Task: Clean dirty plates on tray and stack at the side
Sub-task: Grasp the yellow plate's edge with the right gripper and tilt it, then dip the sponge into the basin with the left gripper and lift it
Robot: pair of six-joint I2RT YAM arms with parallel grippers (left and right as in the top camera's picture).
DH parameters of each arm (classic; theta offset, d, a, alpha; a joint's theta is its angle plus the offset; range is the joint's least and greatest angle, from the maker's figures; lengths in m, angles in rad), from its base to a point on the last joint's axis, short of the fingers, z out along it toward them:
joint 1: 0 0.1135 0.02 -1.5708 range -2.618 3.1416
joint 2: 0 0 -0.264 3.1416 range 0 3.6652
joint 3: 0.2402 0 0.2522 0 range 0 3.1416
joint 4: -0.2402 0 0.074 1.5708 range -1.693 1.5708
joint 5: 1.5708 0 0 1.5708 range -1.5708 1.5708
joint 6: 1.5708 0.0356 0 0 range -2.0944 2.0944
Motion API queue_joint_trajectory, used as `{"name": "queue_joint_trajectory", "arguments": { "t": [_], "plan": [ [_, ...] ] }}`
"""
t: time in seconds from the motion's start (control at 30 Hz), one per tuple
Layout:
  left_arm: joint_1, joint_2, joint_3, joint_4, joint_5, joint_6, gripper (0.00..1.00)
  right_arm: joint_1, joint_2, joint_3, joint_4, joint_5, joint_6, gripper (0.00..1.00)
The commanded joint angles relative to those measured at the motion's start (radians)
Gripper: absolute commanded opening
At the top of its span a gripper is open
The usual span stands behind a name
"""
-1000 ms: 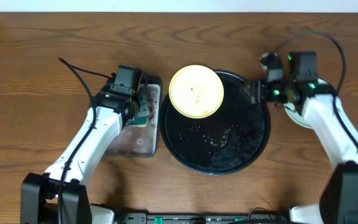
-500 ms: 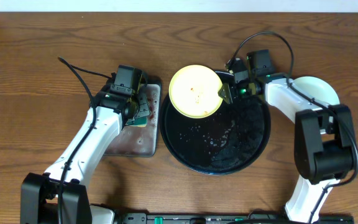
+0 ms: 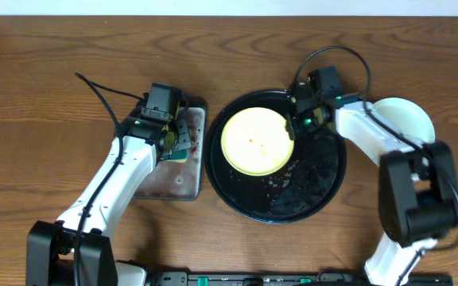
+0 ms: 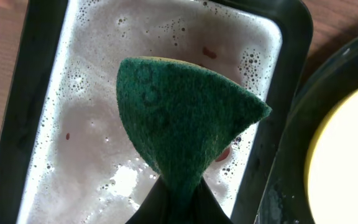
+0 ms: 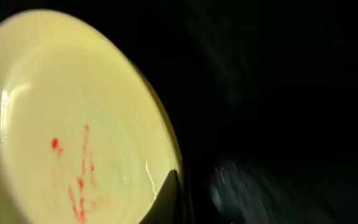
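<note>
My left gripper should lower the sponge straight down onto the silver tray [image 3: 173, 163] next, then open to let it go.
The pale yellow plate [image 3: 254, 141] lies on the round black tray [image 3: 324, 179], left of its middle. Thin red sauce streaks [image 5: 73, 180] mark the plate's inside [image 5: 73, 112]. My right gripper [image 3: 294, 127] is shut on the yellow plate's right rim, with one dark finger [image 5: 166, 198] lying over the edge. My left gripper [image 3: 173, 143] is shut on a folded green sponge [image 4: 185, 124] and holds it just above the foamy silver tray [image 4: 73, 124]. At the right side rests a pale plate [image 3: 408, 117], partly hidden by my right arm.
The rectangular silver tray [image 3: 183, 181] with sudsy, reddish water sits directly left of the black tray. Wet droplets speckle the black tray's floor [image 3: 289, 179]. Brown wooden table [image 3: 38, 119] surrounds everything, and a black cable [image 3: 94, 87] trails from my left arm.
My right gripper swung left from the side plate to the yellow plate and shut on its rim. The plate slid from the tray's upper left rim toward the tray's middle. The left arm stayed still.
</note>
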Motion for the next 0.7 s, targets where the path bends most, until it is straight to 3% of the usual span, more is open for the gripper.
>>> {"name": "queue_joint_trajectory", "arguments": {
  "t": [0.0, 0.17, 0.43, 0.47, 0.53, 0.57, 0.67],
  "plan": [
    [0.011, 0.004, -0.006, 0.006, -0.009, 0.062, 0.07, -0.010, -0.125, 0.008, -0.079, 0.115, 0.008, 0.01],
    [0.040, 0.034, -0.006, 0.009, -0.009, 0.079, 0.08, -0.001, -0.137, -0.007, -0.224, 0.135, 0.009, 0.01],
    [0.063, 0.187, -0.006, 0.046, -0.008, 0.098, 0.08, 0.003, -0.136, -0.124, -0.126, 0.137, 0.076, 0.01],
    [0.063, 0.201, -0.006, 0.046, -0.008, 0.098, 0.11, 0.003, -0.136, -0.126, -0.126, 0.137, 0.076, 0.01],
    [0.063, 0.230, -0.006, 0.046, -0.008, 0.098, 0.39, 0.003, -0.136, -0.126, -0.128, 0.137, 0.076, 0.01],
    [0.063, 0.244, -0.006, 0.045, -0.008, 0.098, 0.47, 0.003, -0.136, -0.126, -0.127, 0.137, 0.076, 0.01],
    [0.063, 0.269, -0.006, 0.039, -0.008, 0.097, 0.56, 0.003, -0.136, -0.126, -0.127, 0.137, 0.076, 0.01]
  ]
}}
